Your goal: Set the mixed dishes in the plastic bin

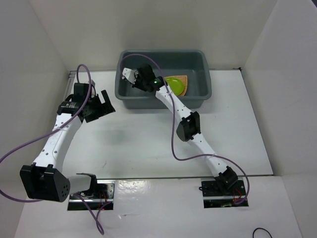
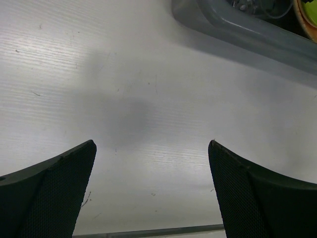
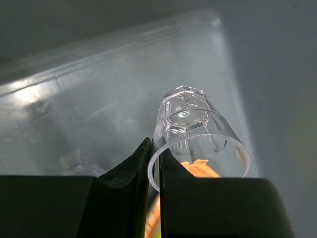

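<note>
I will lower my right gripper slightly toward the bottom of the bin next and let go of the glass's rim. The bare bottom of the bin shows under the clear glass [image 3: 198, 134] beside the woven plate.
The dark grey plastic bin [image 1: 205, 91] stands at the back of the table. Inside it a lime-green round plate [image 1: 174, 85] lies on the orange-tan woven plate [image 1: 184, 85]. My right gripper [image 1: 130, 75] is inside the bin at its left end. In the right wrist view it [image 3: 154, 163] is shut on the rim of a small clear glass [image 3: 198, 134], held over the bin floor. My left gripper [image 1: 105, 104] is open and empty over bare table left of the bin; its fingers [image 2: 59, 193] stand wide apart. The cream plate is not in view.
White walls close in the table at the back and both sides. The bin's near rim [image 2: 257, 34] shows at the top of the left wrist view. Purple cables loop off both arms.
</note>
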{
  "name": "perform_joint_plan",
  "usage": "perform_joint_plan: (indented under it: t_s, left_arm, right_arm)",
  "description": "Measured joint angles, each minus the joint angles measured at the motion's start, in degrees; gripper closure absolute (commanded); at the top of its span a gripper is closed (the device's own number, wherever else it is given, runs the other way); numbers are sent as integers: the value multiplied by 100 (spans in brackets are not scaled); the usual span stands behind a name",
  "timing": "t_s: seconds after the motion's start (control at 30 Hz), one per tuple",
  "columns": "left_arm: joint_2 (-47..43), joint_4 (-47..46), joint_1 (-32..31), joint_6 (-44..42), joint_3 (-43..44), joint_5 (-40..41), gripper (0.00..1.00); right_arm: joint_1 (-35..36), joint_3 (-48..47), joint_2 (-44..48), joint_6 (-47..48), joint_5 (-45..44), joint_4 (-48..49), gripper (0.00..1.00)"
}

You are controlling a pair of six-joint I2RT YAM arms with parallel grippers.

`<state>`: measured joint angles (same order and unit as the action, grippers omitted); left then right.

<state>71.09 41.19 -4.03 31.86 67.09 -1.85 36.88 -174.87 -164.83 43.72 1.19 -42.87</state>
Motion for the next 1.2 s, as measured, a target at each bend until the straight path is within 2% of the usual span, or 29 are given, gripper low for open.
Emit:
perform_joint_plan:
  t_s: [0.2,0.47,0.5,0.63,0.87,1.0,1.03,1.13,1.2]
  left_arm:
    - [-11,247,52,-20,0,109,0]
    - [-85,387,146,-33,2,205,0]
    - [-85,391,162,-35,2,205,0]
    - [-79,393,177,-44,2,210,0]
    - [9,378,236,-46,4,210,0]
    - [116,356,238,-48,4,210,0]
    - [122,337,236,-46,4,210,0]
    - [122,247,238,-48,11,210,0]
    - [151,166,238,-48,26,210,0]
  right_arm:
    - [-4,0,-374,94,24,94,99]
    - [-39,-50,-518,247,28,280,82]
    - [-39,-68,-529,262,28,306,74]
    - [-61,-122,-538,282,26,365,60]
    - [-94,-166,-538,210,20,603,42]
    - [-131,-173,-485,-61,37,664,27]
    - [-146,-173,-439,-146,57,662,19]
    - [-214,-173,-164,-520,125,636,6]
    - [-280,-173,144,-824,166,560,1]
